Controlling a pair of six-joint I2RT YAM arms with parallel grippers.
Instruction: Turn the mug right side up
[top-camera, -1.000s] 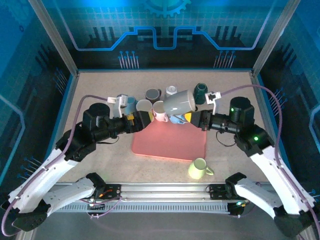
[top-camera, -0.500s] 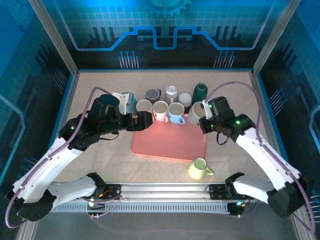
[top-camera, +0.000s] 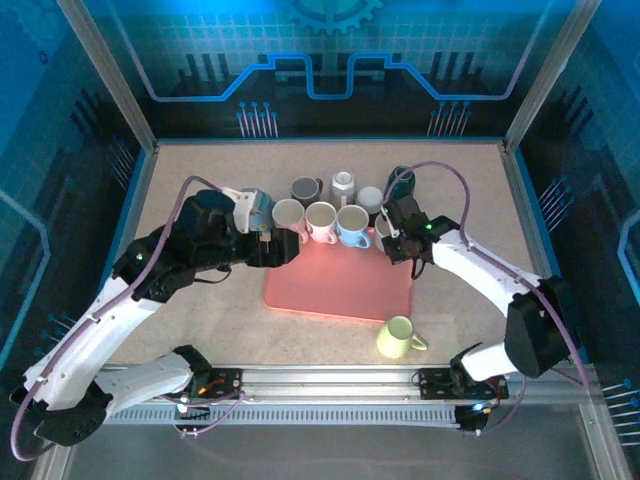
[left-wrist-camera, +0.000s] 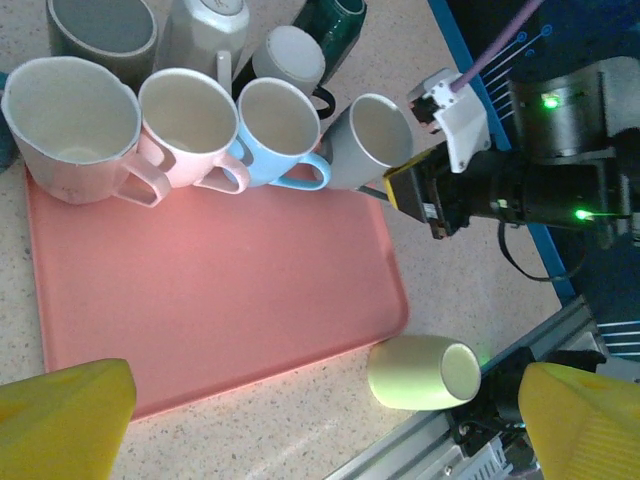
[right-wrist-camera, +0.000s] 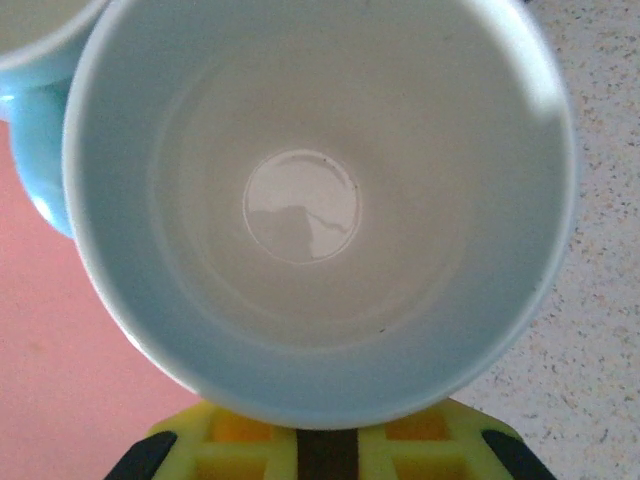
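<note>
My right gripper brings the grey mug slightly outward and down to the tray's back corner (top-camera: 381, 231) beside the blue mug next, since the grey mug's opening already faces up.
The grey mug (left-wrist-camera: 365, 140) stands mouth up at the back right corner of the pink tray (left-wrist-camera: 220, 290), right beside a blue mug (left-wrist-camera: 275, 130). My right gripper (right-wrist-camera: 320, 445) is shut on its wall near the rim, and I look straight down into its pale inside (right-wrist-camera: 310, 200). From above, the right gripper (top-camera: 393, 240) covers most of the grey mug (top-camera: 383, 226). I cannot tell whether its base rests on the surface. My left gripper (top-camera: 285, 245) hovers open over the tray's left part, its yellow fingertips (left-wrist-camera: 60, 420) wide apart with nothing between them.
A row of upright mugs lines the tray's back edge: cream (top-camera: 288, 212), pink (top-camera: 321, 217), blue (top-camera: 352, 222). Behind them stand a dark grey mug (top-camera: 304, 189), white ones (top-camera: 343, 183) and a dark green one (top-camera: 401, 180). A pale green mug (top-camera: 400, 337) stands upside down near the front rail.
The right arm swung the grey mug from raised and tilted on its side down to the tray's back right corner, mouth up. The left gripper drew back slightly and stayed open.
</note>
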